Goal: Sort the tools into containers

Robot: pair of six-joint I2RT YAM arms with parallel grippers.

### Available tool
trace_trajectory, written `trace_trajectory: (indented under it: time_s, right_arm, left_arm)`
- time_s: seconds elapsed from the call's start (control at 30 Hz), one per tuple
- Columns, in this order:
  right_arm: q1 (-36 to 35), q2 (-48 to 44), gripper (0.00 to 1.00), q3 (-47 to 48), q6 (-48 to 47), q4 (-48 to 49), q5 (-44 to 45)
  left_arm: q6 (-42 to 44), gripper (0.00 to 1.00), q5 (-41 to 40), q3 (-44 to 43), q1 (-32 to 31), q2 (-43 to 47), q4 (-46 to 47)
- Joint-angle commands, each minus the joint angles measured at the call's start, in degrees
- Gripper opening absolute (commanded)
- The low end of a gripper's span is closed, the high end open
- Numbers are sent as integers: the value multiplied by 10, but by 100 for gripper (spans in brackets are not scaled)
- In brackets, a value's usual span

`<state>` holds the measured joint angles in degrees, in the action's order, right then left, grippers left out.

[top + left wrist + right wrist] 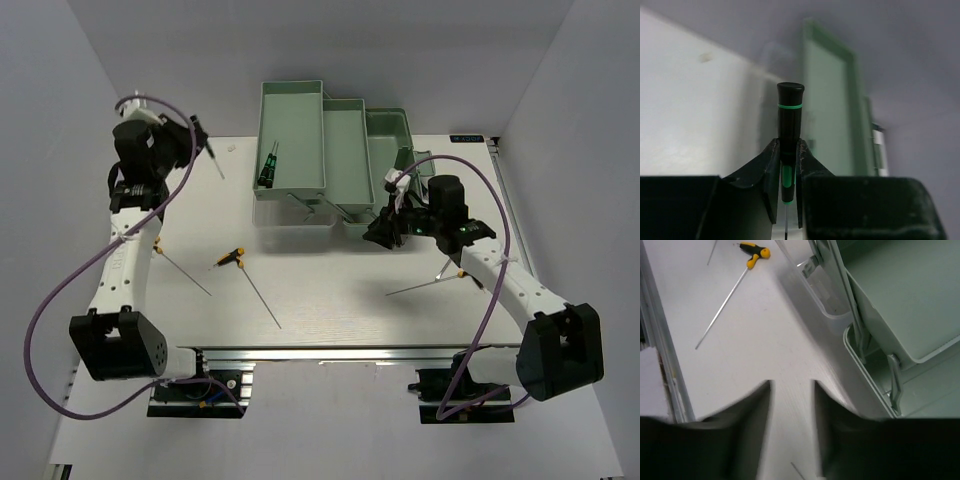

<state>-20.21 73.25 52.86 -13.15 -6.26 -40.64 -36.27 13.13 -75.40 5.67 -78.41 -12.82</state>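
The screwdriver in my left gripper will next go across over the nearest mint-green tray, then down for release beside the dark green screwdrivers already there.
My left gripper (196, 130) is raised at the far left of the table, shut on a black screwdriver with green bands (790, 117). Its handle stands up between the fingers and its thin shaft (214, 163) points down towards the table. The mint-green trays (295, 125) stand stepped at the back centre, and the leftmost holds two dark green screwdrivers (267, 166). Just in front of the right end of the trays, my right gripper (791, 390) hangs open over bare table. A yellow-black screwdriver (231, 258) and a second yellow-handled tool with a long metal shaft (186, 272) lie on the front left.
The toolbox's clear lid (815, 295) lies flat in front of the trays. Another thin rod (425, 287) rests by my right forearm. The middle tray (345, 150) and right tray (385, 150) show no tools. White walls close in both sides.
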Motion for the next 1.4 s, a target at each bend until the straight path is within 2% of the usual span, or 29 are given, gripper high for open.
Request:
trace_trajectory:
  time_s: [0.0, 0.07, 0.13, 0.2, 0.27, 0.37, 0.4, 0.43, 0.53, 0.6, 0.7, 0.8, 0.83, 0.9, 0.97, 1.03, 1.07, 1.13, 1.17, 1.3, 1.37]
  right_arm:
    - [2, 6, 33, 29, -7, 1, -36]
    - [-3, 9, 9, 31, -11, 2, -39]
    - [-10, 12, 7, 34, -22, -2, -38]
    - [-20, 13, 13, 36, -27, -4, -35]
    - [-30, 14, 26, 39, -28, -8, -28]
    - [-51, 17, 41, 42, -31, -12, -16]
    - [-62, 21, 42, 44, -35, -19, -9]
    - [-95, 31, 45, 49, -51, -43, 12]
    - [-175, 59, 47, 62, -77, -66, 70]
    - [-209, 85, 47, 64, -65, -48, 97]
    - [-258, 141, 50, 97, -16, -27, 143]
    - [-283, 201, 58, 143, 45, -5, 156]
    - [-297, 218, 64, 155, 52, -2, 166]
    - [-313, 268, 68, 194, 67, 10, 177]
    - [-340, 309, 70, 233, 81, 6, 211]
    - [-368, 375, 72, 303, 109, -12, 250]
    - [-376, 396, 72, 328, 116, -22, 257]
    - [-400, 456, 72, 393, 124, -35, 285]
    - [-407, 471, 72, 410, 127, -38, 296]
    - [-434, 554, 72, 488, 168, -38, 368]
    - [-435, 582, 70, 540, 191, -52, 404]
  left_arm:
    - [-42, 0, 61, -60, -46, -29, 30]
    - [-59, 0, 70, -129, -105, -91, 37]
    - [-56, 0, 60, -183, -151, -138, 28]
    - [-51, 0, 39, -250, -171, -197, 1]
    - [-45, 2, 20, -283, -188, -242, -42]
    - [-35, 15, 2, -310, -194, -266, -81]
    - [-31, 20, 1, -312, -195, -273, -85]
    - [-25, 29, 5, -314, -196, -276, -91]
    - [-15, 36, 12, -325, -196, -281, -101]
    - [-9, 42, 13, -345, -196, -280, -109]
    - [4, 48, 15, -374, -195, -279, -129]
    - [23, 52, 13, -416, -191, -269, -166]
    - [30, 54, 7, -426, -190, -251, -187]
    - [53, 59, -25, -425, -182, -222, -211]
    - [68, 64, -73, -389, -175, -158, -241]
    - [87, 74, -107, -342, -165, -104, -259]
    - [91, 77, -121, -291, -161, -48, -265]
    - [103, 81, -173, -238, -153, 7, -289]
    - [103, 82, -189, -187, -152, 58, -296]
    - [89, 85, -264, -88, -148, 171, -333]
    - [82, 85, -278, -66, -149, 204, -353]
